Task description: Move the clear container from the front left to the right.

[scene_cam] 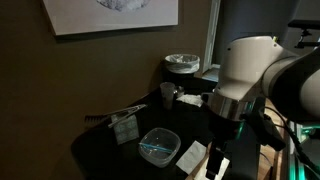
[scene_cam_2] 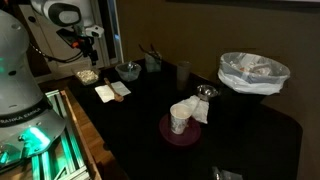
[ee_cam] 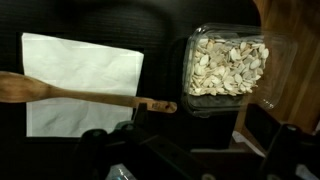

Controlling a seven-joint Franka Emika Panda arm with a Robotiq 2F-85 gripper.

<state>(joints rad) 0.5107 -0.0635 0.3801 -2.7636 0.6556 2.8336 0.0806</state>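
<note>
I will lower my gripper down over the tub of seeds and close it, since the napkin-side of the tub is between my open fingers in the wrist view.
The clear container [scene_cam: 160,147] is a shallow see-through tub with a bluish streak inside, near the front left of the dark table; it also shows in an exterior view [scene_cam_2: 127,70]. It is mostly out of the wrist view. My gripper [scene_cam: 218,162] hangs to its right, above a white napkin [scene_cam: 192,153], apart from the container. In an exterior view the gripper [scene_cam_2: 87,44] is raised above the table edge. In the wrist view the jaws [ee_cam: 190,150] are open and empty.
Below the gripper lie a white napkin [ee_cam: 80,80], a wooden spoon [ee_cam: 70,92] and a tub of seeds [ee_cam: 228,68]. A small dark glass [scene_cam: 167,93] and a silvery bowl [scene_cam: 182,65] stand behind. A purple plate [scene_cam_2: 166,134] and a bag-lined basket [scene_cam_2: 253,72] stand farther along.
</note>
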